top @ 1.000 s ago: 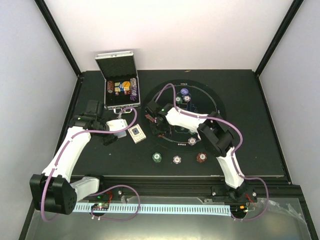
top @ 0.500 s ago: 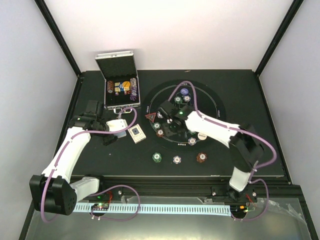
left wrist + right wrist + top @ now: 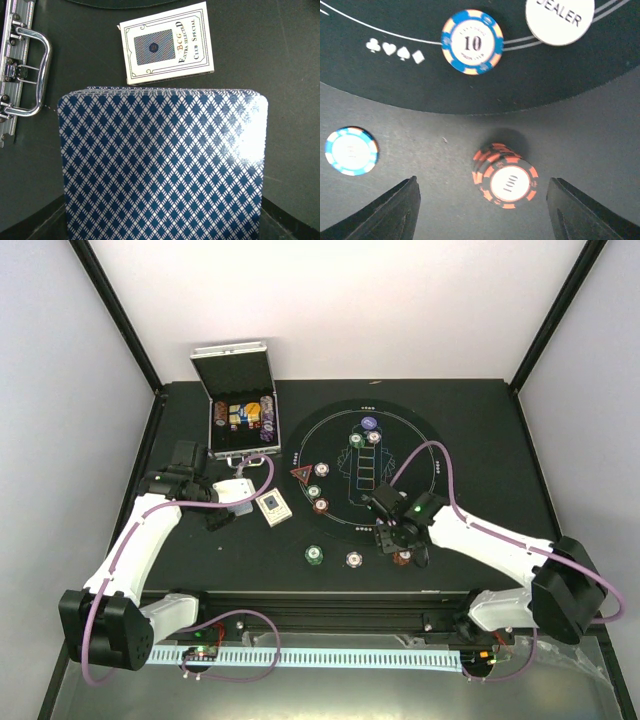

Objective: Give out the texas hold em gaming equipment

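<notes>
I need to lower my right gripper next and draw it back until my open fingers straddle the brown-red chip stack [image 3: 402, 558] [image 3: 507, 179], then close, because the stack stands untouched below them.
My left gripper [image 3: 224, 506] is shut on a deck of cards [image 3: 236, 490] with blue diamond backs, which fills the lower middle of the left wrist view [image 3: 162, 165], with the fingers showing at its sides. My right gripper [image 3: 400, 540] is open above a stack of brown-red 100 chips [image 3: 506, 181], which sits on the table between its fingers [image 3: 395, 210], untouched. A blue 10 chip [image 3: 472, 42] and a white dealer button [image 3: 560, 17] lie on the round black mat [image 3: 420, 440]. A red triangle token [image 3: 300, 475] and several chips [image 3: 321, 506] lie on the mat's left side.
A card box [image 3: 273, 507] lies right of the deck and shows in the left wrist view [image 3: 167, 42]. The open silver case [image 3: 240, 415] stands at the back left. A green chip [image 3: 315, 554] and a white chip [image 3: 354, 560] lie in front of the mat.
My right arm has swung from the mat's left side to the front right, over the brown-red chip stack. The red triangle token now shows where the gripper was. The left arm has not moved.
</notes>
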